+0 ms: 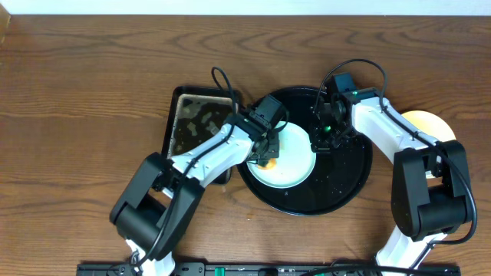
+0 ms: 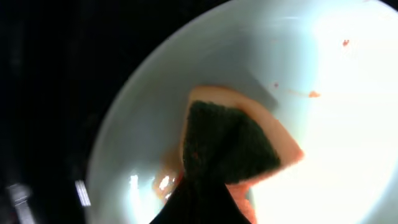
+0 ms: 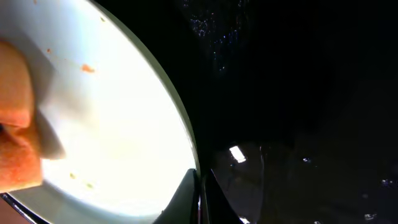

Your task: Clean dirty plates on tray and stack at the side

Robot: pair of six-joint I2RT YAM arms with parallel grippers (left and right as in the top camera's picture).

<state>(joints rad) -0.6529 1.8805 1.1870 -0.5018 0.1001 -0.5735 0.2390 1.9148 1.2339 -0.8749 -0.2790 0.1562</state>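
Note:
The robot's left gripper needs to move off the plate next, to the left in the overhead view, and let go of the sponge in the dark pan, because the bottom of the pan has only suds on it and leaves room for the sponge.
A pale mint-blue plate lies on the round black tray, left of its middle. My left gripper is shut on an orange sponge with a dark green face and presses it on the plate; small sauce specks remain. My right gripper is shut on the plate's right rim, and its fingers pinch the edge of the plate. A pale yellow plate lies on the table at the right, partly hidden by my right arm. A third plate is out of view.
A rectangular dark pan with wet residue sits just left of the tray, under my left arm. The tray's black surface is wet with droplets. Bare wooden table surrounds it all.

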